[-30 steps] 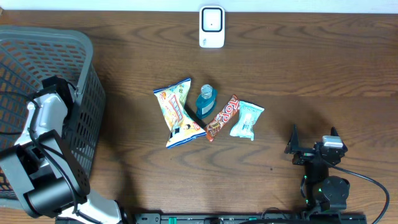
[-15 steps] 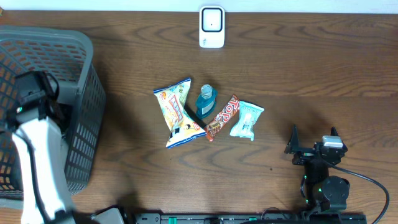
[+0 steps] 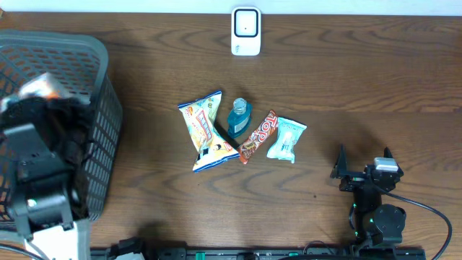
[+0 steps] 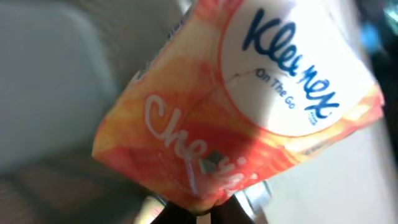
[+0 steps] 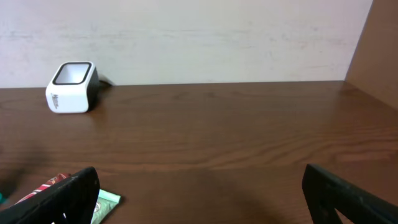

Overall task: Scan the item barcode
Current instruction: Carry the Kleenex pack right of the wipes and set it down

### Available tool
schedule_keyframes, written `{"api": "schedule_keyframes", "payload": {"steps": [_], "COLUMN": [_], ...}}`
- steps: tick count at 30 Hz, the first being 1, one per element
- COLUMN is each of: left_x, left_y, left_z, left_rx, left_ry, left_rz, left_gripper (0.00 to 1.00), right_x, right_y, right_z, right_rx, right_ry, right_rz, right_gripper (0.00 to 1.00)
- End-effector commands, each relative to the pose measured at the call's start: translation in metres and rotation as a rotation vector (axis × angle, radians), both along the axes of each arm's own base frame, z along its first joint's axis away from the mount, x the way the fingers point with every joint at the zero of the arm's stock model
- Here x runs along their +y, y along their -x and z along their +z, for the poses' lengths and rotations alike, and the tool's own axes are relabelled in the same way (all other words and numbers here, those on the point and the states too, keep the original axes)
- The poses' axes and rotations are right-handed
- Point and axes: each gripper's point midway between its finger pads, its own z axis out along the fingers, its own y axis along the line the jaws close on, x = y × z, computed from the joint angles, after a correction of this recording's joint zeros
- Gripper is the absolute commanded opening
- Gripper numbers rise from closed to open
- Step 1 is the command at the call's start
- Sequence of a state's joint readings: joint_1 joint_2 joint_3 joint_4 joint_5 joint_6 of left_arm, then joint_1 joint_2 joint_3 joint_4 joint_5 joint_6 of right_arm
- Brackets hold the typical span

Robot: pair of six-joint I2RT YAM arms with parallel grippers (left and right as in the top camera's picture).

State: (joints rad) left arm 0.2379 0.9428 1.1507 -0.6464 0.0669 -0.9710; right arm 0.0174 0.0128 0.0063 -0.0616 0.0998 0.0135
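My left gripper next carries the pack [image 3: 45, 85] to the right in the overhead view past the mint-green packet, then lowers and releases it on bare tabletop.
An orange Kleenex tissue pack [image 4: 249, 106] fills the left wrist view, pinched at its lower corner by my left gripper [image 4: 208, 216], which is shut on it. From overhead the pack [image 3: 45, 85] shows as an orange blur at the arm's tip above the grey basket [image 3: 105, 115]. No barcode shows on the pack's visible face. The white scanner [image 3: 245, 31] stands at the table's far edge, also seen in the right wrist view as the scanner [image 5: 71, 87]. My right gripper [image 3: 363, 165] rests open and empty at the front right, its dark fingers [image 5: 348, 193] spread wide.
Mid-table lie a snack bag [image 3: 206, 130], a blue bottle [image 3: 239, 117], a red candy bar [image 3: 258, 136] and a mint-green packet [image 3: 286, 139]. The basket takes up the left end of the table. A wall runs behind the scanner.
My left arm has swung over the basket, and the orange pack now shows at its tip. The right arm and the table items have not moved.
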Motion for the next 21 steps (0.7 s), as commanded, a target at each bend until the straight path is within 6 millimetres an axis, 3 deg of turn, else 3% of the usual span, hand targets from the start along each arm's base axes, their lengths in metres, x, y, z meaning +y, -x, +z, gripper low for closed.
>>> {"api": "schedule_keyframes", "payload": {"steps": [1, 7, 12, 16, 18, 21], "left_x": [-0.054, -0.139, -0.232, -0.309, -0.352, -0.385], "left_y": [-0.014, -0.035, -0.048, -0.037, -0.017, 0.008], "left_z": [0.014, -0.005, -0.039, -0.082, -0.114, -0.142], "left_rx": [-0.05, -0.004, 0.047, 0.114, 0.164, 0.207], "left_ry": [0.01, -0.043, -0.11, -0.192, -0.273, -0.363], "left_rz": [-0.203, -0.445, -0.69, -0.911, -1.062, -1.173], "left_gripper": [0.07, 0.08, 0.07, 0.08, 0.07, 0.08], "right_x": [0.003, 0.003, 0.003, 0.003, 0.003, 0.003], "right_y": [0.0, 0.0, 0.0, 0.0, 0.0, 0.0], "right_z": [-0.001, -0.001, -0.001, -0.001, -0.001, -0.001], "right_rx": [0.003, 0.002, 0.002, 0.003, 0.003, 0.003], "right_ry": [0.011, 0.011, 0.011, 0.011, 0.011, 0.011], "right_rz": [0.013, 0.013, 0.013, 0.013, 0.013, 0.013], "right_gripper": [0.99, 0.99, 0.99, 0.99, 0.99, 0.99]}}
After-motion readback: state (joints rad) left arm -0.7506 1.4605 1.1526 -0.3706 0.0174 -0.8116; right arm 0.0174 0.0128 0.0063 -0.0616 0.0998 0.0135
